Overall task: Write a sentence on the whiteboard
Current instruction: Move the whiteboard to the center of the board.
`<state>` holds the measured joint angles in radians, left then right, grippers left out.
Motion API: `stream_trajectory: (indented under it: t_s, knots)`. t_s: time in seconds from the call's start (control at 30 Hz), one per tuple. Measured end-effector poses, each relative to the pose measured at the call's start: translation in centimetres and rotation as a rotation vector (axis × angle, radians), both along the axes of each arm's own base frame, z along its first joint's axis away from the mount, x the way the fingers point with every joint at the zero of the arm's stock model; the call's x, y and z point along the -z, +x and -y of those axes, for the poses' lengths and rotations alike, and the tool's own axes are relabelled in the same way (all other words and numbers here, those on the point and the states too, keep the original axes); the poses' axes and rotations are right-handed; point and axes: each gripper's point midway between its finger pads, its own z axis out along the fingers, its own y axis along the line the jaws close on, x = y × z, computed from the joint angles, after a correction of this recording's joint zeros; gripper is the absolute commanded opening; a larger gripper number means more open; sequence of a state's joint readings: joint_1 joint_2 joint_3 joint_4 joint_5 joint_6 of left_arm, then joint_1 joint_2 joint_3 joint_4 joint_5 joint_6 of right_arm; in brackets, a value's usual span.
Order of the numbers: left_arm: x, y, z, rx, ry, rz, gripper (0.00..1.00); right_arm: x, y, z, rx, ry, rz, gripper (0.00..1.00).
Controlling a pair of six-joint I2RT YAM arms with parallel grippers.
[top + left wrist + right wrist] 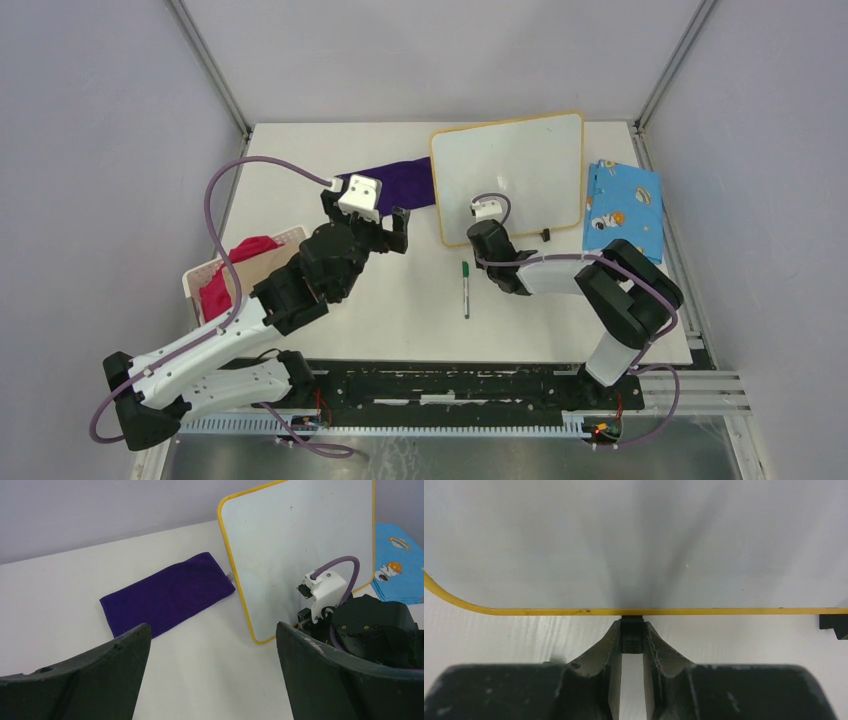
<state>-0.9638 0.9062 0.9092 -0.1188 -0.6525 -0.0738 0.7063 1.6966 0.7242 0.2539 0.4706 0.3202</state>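
Observation:
The board's foot in my right gripper slides toward my left gripper next, beside the marker's green cap, and my right gripper releases it there.
The whiteboard (510, 175) has a thin orange-yellow frame and sits at the back centre of the table, with its near edge low and its far edge seemingly raised. Its white face (300, 555) is blank, so the sentence is out of view. My right gripper (632, 630) is shut on one of the board's small black feet (632, 639), at the near edge. In the top view the right gripper (484, 230) sits under its wrist camera. A green marker (465, 288) lies loose on the table, in front of the board. My left gripper (212, 630) hovers wide open and empty, left of the board.
A purple cloth (400, 180) lies left of the board, beyond the left gripper (372, 232). A blue patterned cloth (622, 208) lies to the board's right. A white basket (195, 282) holding red fabric stands at the table's left edge. The board's second foot (545, 234) sticks out at the near edge.

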Motion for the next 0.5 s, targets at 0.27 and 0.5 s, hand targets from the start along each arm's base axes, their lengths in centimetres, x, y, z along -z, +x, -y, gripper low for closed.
stream_trajectory:
  t_s: [0.27,0.5]
  knots:
    - [0.0,-0.1,0.1,0.002,0.0,0.0,0.99,-0.1,-0.7,-2.1,0.035,0.008,-0.008,0.0]
    - [0.0,-0.1,0.2,0.004,0.0,0.001,0.99,0.1,-1.1,-3.9,0.052,0.009,-0.012,0.0]
